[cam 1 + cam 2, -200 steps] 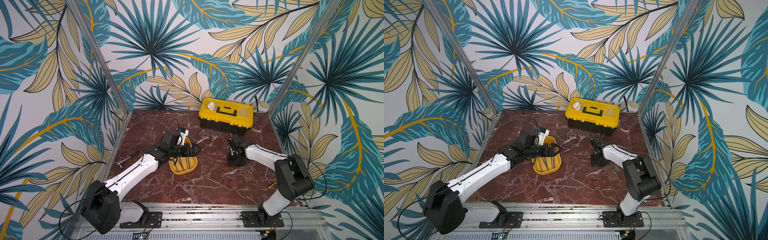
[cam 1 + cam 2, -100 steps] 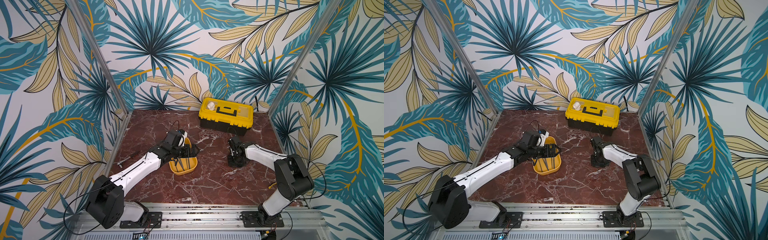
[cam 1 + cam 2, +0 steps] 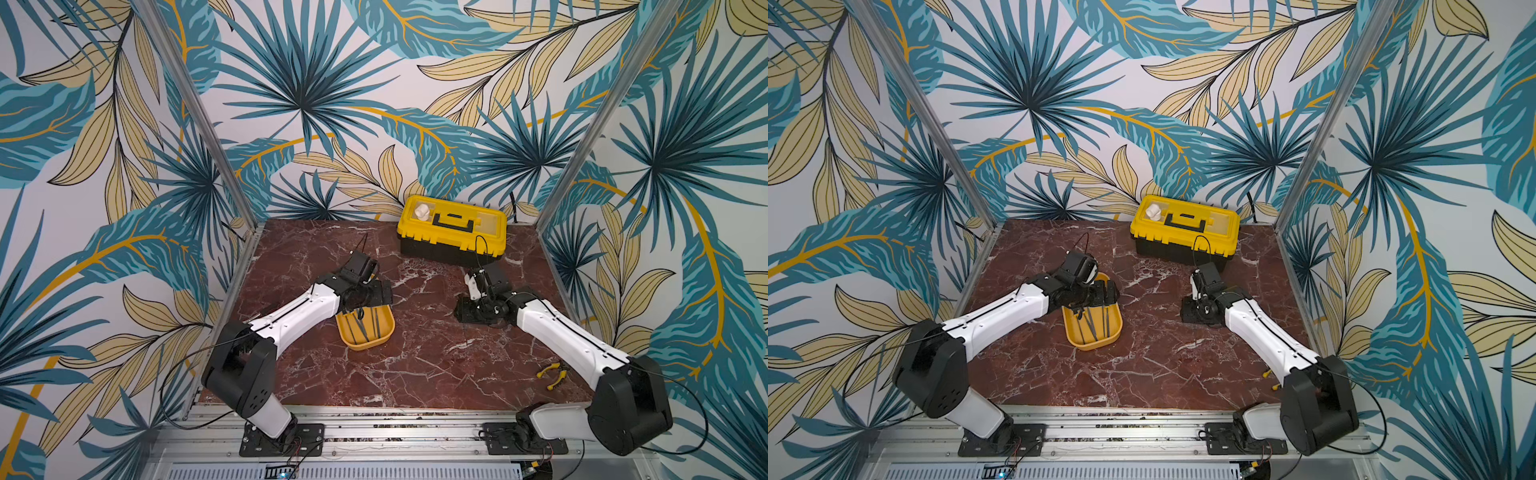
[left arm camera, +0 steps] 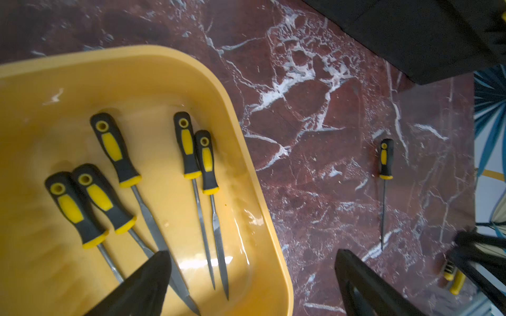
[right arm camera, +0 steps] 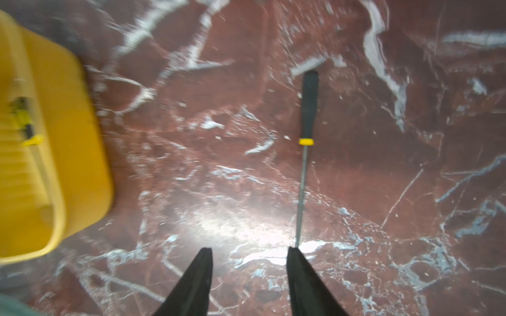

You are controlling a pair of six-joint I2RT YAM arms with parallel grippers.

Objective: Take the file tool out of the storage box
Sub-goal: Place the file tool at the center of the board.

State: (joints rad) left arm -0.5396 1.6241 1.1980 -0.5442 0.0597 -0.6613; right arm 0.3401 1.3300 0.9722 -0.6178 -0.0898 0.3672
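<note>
I will move my left gripper outward and down over the inner handle of the paired file tools, because the handles are outward of my open fingers.
The storage box (image 3: 361,345) (image 3: 1096,343) is a shallow yellow tray left of the table's middle. Several black-and-yellow file tools (image 4: 115,147) lie inside it. My left gripper (image 4: 253,254) (image 3: 368,297) hangs open over the tray's far end, one finger above the files, the other outside the rim (image 4: 246,153). One more file tool (image 5: 308,104) (image 4: 386,161) lies flat on the marble, right of the tray (image 5: 68,136). My right gripper (image 5: 249,249) (image 3: 1192,311) stands open low over the marble, nothing between its jaws. The file's tip ends beside one fingertip (image 5: 294,255).
A black toolbox with a yellow lid (image 3: 451,232) (image 3: 1183,232) stands shut at the back wall, a white object on its lid. Yellow-handled pliers (image 3: 552,374) (image 4: 454,279) lie near the front right. Metal frame posts flank the marble table.
My right gripper's jaws have parted from shut to open, and the file lies free on the marble. The left arm has shifted a little over the tray, jaws still wide.
</note>
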